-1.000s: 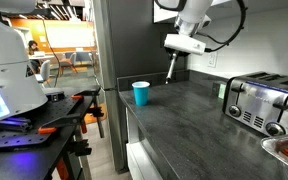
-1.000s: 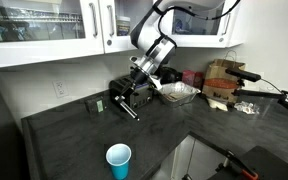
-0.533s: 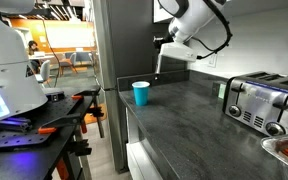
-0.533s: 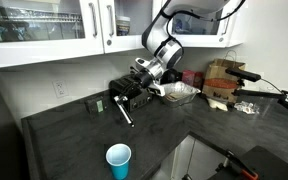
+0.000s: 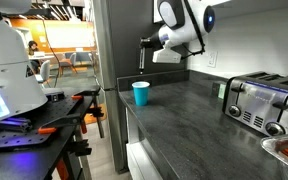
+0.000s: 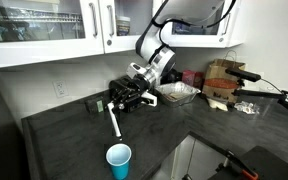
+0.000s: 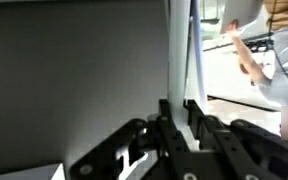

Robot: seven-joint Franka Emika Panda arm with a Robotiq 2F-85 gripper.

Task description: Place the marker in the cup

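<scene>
The tip of the marker still hangs above the cup's rim, so I should lower my gripper toward the turquoise cup's opening. I should let go of the marker once its tip is inside.
The turquoise cup stands upright near the counter's end edge and also shows in an exterior view. My gripper is shut on the white marker, which hangs down almost straight above the cup with its lower tip a little above the rim. In an exterior view the gripper holds the marker slanting down towards the cup. In the wrist view the white barrel runs up from between the black fingers of the gripper. The cup is out of the wrist view.
A steel toaster stands on the dark counter at the far end, with a tray beside it. Boxes and clutter fill the counter's back. White cabinets hang overhead. The counter drops off just past the cup.
My gripper has moved a short way, turning and rising a little, to bring the marker's lower tip to a spot above the cup. The marker now hangs closer to vertical. The cup has not moved.
</scene>
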